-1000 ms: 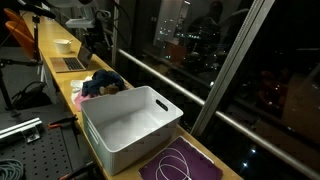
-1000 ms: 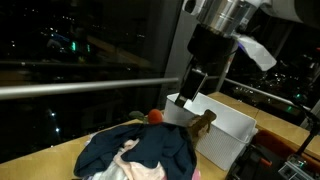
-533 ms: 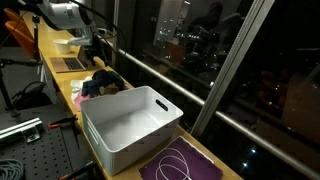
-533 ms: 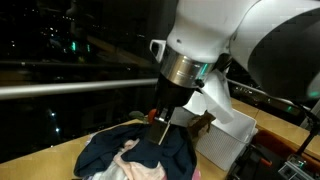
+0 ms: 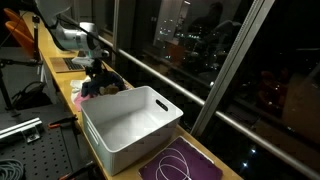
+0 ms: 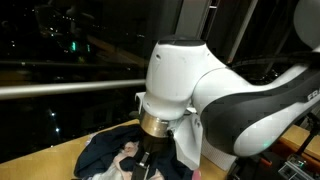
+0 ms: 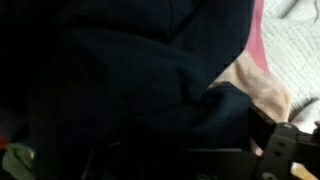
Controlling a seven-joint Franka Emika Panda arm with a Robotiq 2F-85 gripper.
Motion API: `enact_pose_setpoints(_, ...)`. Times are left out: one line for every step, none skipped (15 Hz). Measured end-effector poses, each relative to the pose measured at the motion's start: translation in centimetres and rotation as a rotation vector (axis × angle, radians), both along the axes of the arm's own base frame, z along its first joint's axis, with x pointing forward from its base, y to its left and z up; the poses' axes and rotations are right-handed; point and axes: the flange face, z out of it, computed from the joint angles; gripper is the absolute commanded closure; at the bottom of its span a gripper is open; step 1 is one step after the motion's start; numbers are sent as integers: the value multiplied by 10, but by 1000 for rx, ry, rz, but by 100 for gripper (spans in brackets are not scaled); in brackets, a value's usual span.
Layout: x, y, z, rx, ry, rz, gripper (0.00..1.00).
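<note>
I should press my gripper further down into the heap next, onto the bunched dark navy garment (image 5: 99, 77) (image 7: 182, 122). Its cloth is already between the open fingers.
A heap of clothes (image 5: 101, 87) lies on the wooden bench beside a white bin (image 5: 130, 124). My gripper (image 5: 97, 69) has come down onto the heap, and the arm's white body hides much of it in an exterior view. There the gripper (image 6: 150, 166) reaches into the dark blue garment (image 6: 105, 152). The wrist view is filled by navy cloth (image 7: 130, 70), with pink cloth (image 7: 262, 38) and white knit (image 7: 296, 28) at the right. One finger (image 7: 278, 146) shows at the lower right; the gripper (image 7: 170, 152) is open, with navy fabric between the jaws.
The white bin stands empty next to the heap. A purple mat with a looped white cable (image 5: 181, 162) lies past the bin. A flat board or laptop (image 5: 70, 63) sits further along the bench. A railing and dark window (image 5: 200, 50) run close behind.
The arm has dropped almost straight down into the clothes heap. The jaws have stayed open.
</note>
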Motion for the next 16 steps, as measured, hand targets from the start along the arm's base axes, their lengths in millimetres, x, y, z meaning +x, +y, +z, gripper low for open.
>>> enact_pose_setpoints(1,0,-14,15,15,-16,0)
enact_pose_setpoints(3,-2,-28,26,26,-31,0)
enact_pose_setpoints(4,-5,-40,38,34,-43,0)
enact_pose_setpoints(5,-6,-50,52,41,-53,25)
enact_pose_setpoints(6,-5,-55,63,46,-61,26)
enact_pose_setpoints(7,-4,-57,71,51,-67,32)
enact_pose_setpoints(8,-3,-56,78,55,-74,39)
enact_pose_setpoints(8,-2,-55,88,58,-82,45)
enact_pose_setpoints(8,-1,-54,101,59,-89,54)
enact_pose_setpoints(7,1,-52,113,60,-98,61)
enact_pose_setpoints(6,4,-49,126,59,-103,69)
enact_pose_setpoints(4,7,-47,136,58,-105,76)
enact_pose_setpoints(0,10,-44,146,56,-105,83)
enact_pose_setpoints(-4,13,-40,155,55,-105,92)
enact_pose_setpoints(-9,17,-37,162,53,-105,99)
enact_pose_setpoints(-14,20,-33,170,48,-106,100)
